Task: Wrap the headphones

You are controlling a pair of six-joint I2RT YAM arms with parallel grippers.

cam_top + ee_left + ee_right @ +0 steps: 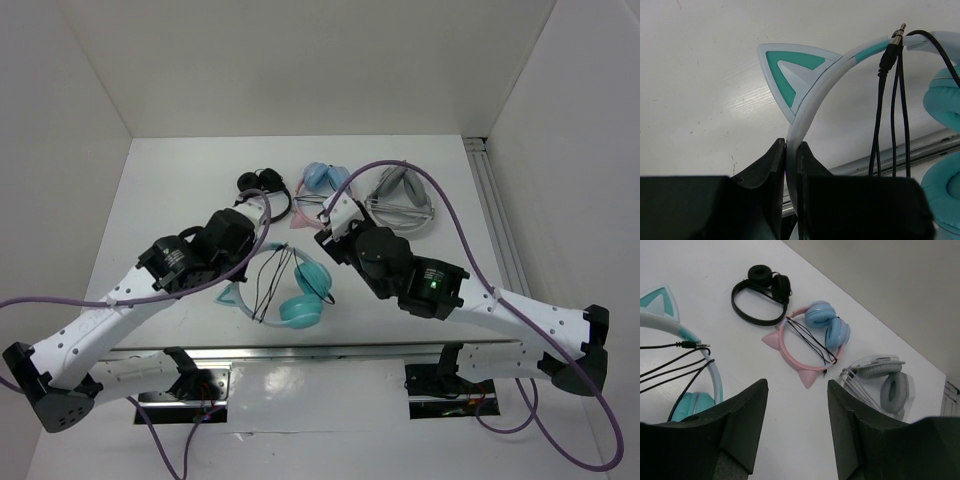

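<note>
The left gripper will next turn, swing the headphones (300,300) outward, lower them and let them go on the bare tabletop (203,186) next to the black headphones, since the other pairs line the back.
The headphones (300,300) are held up above the front middle of the table, teal cups to the right, pale cat-eared headband (815,85) to the left. Their thin black cable (892,125) runs in several strands across the band, and its plug (896,37) rests on the band's top. My left gripper (791,142) is shut on the headband just below a cat ear; from above it sits at the band's left side (238,272), mostly under the wrist. My right gripper (797,382) is open and holds nothing. It hovers beyond the teal pair (327,213), which shows at the left (670,322).
Three other pairs lie at the back: black headphones (265,190), a pink cat-eared pair with blue cups (790,352), and a grey pair (880,380) with a wound cable. A metal rail (300,352) runs along the near edge, another (495,220) along the right.
</note>
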